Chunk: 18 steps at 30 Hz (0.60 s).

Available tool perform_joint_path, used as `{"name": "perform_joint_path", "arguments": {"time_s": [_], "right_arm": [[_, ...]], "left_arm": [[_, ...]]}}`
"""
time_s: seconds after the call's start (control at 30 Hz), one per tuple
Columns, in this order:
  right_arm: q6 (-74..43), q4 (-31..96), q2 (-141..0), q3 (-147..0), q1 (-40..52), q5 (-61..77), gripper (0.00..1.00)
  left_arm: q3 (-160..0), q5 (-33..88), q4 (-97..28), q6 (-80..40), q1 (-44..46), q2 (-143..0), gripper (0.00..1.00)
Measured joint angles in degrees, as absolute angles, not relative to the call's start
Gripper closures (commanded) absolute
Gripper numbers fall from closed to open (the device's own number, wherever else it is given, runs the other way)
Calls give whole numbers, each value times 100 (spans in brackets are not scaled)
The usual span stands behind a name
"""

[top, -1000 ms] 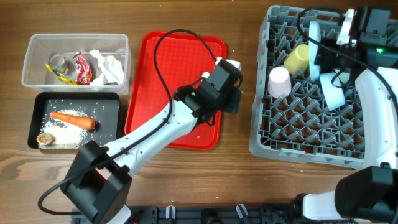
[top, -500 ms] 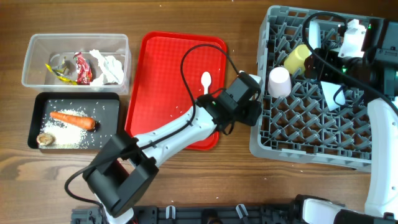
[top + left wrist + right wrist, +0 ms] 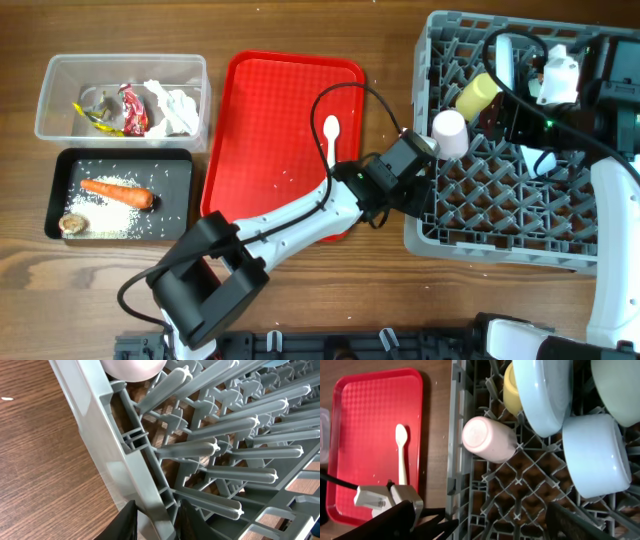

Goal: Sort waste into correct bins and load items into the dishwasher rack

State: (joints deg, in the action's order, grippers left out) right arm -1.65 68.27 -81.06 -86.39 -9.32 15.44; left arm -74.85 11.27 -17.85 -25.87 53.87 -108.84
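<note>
The spoon's handle (image 3: 333,153) (image 3: 402,466) lies flat below my right gripper, to its left in the overhead view. The gripper crosses the rack's side that way next and descends onto it.
The grey dishwasher rack (image 3: 500,240) stands at the right. My left gripper (image 3: 412,187) is at its left wall and is shut on that wall (image 3: 157,522), one finger on each side. The white-pink cup (image 3: 449,132) sits upside down just behind it, and the yellow cup (image 3: 478,92) lies further back. My right gripper (image 3: 525,105) hovers open and empty over the rack (image 3: 487,525). In the right wrist view a pale dish on edge (image 3: 540,390) and two pale bowls (image 3: 592,455) (image 3: 617,385) sit in the rack. The white spoon (image 3: 332,135) lies on the red tray (image 3: 270,110).
The clear tub (image 3: 60,75) at the far left holds wrappers (image 3: 132,108) and tissue (image 3: 172,105). The black tray (image 3: 60,165) below it holds the carrot (image 3: 118,192), rice (image 3: 100,210) and a brown lump (image 3: 72,224). The left arm lies across the red tray's lower right corner.
My left gripper moved right, off the red tray to the rack's left wall, uncovering the spoon. The right gripper shifted a little over the rack.
</note>
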Motion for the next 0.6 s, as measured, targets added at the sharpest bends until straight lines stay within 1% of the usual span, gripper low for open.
{"name": "perform_joint_path", "arguments": {"time_s": [0.27,0.37,0.47,0.5,0.53,0.6], "right_arm": [[-119,6908,-8106,-8639,-932,1651,11],[-117,6897,-8106,-8639,-932,1723,10],[12,6871,-8106,-8639,-932,1975,9],[34,6858,-8106,-8639,-932,2038,9],[49,6855,-8106,-8639,-932,2067,9],[73,6853,-8106,-8639,-932,2108,9]], "left_arm": [[-7487,1100,-1769,-2600,5520,-10871,74],[-7487,904,-1767,-2418,5566,-10829,67],[-7485,523,-1802,-2279,5614,-10704,65],[-7485,322,-1800,-2217,5575,-10536,61],[-7485,211,-1798,-2178,5524,-10394,54],[-7485,-25,-1796,-2110,5369,-10047,51]]}}
